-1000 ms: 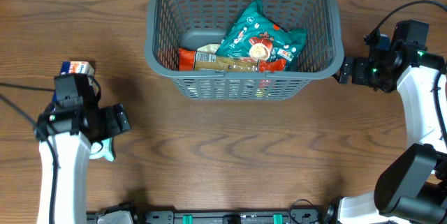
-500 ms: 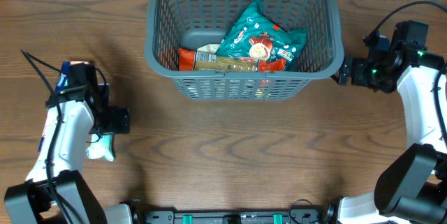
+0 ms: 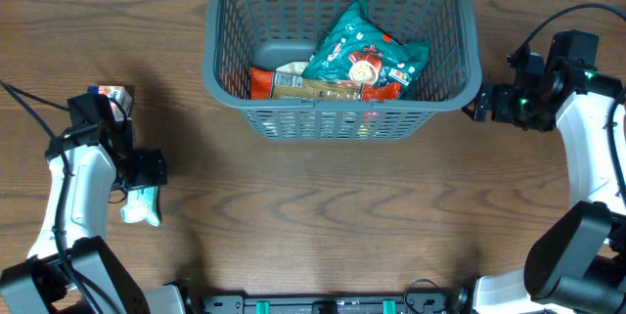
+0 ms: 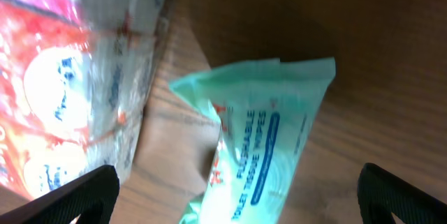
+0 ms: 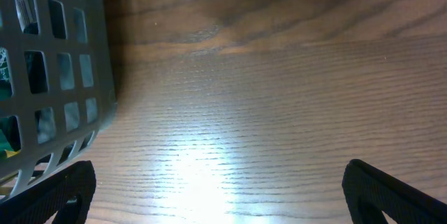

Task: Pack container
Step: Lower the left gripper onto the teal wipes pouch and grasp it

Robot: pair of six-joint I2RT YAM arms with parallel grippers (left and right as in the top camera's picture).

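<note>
My left gripper comes down onto its body (image 3: pixel 143 200) (image 4: pixel 253 166) next, then closes across its width, since my fingers are still above the mint green wipes packet.
The dark grey slotted container (image 3: pixel 223 79) stands at the table's far middle. It holds a teal packet (image 3: pixel 364 50) and red and orange packets (image 3: pixel 264 82). My left gripper (image 3: pixel 149 170) is open and hovers just above a mint green wipes packet (image 3: pixel 141 208) at the left. In the left wrist view the green packet (image 4: pixel 262 140) lies between my open fingers (image 4: pixel 237 203), untouched. A red, white and blue packet (image 3: pixel 111 94) lies beyond it and also shows in the left wrist view (image 4: pixel 63 77). My right gripper (image 3: pixel 479 105) is open and empty beside the container's right wall (image 5: pixel 49 77).
Bare brown wooden table (image 3: pixel 333 206) lies in front of the container and under my right gripper (image 5: pixel 223 203). The arm bases stand along the front edge.
My left arm has swung and its gripper has shifted a little to the left, over the green packet. The right arm and the container's contents have not moved.
</note>
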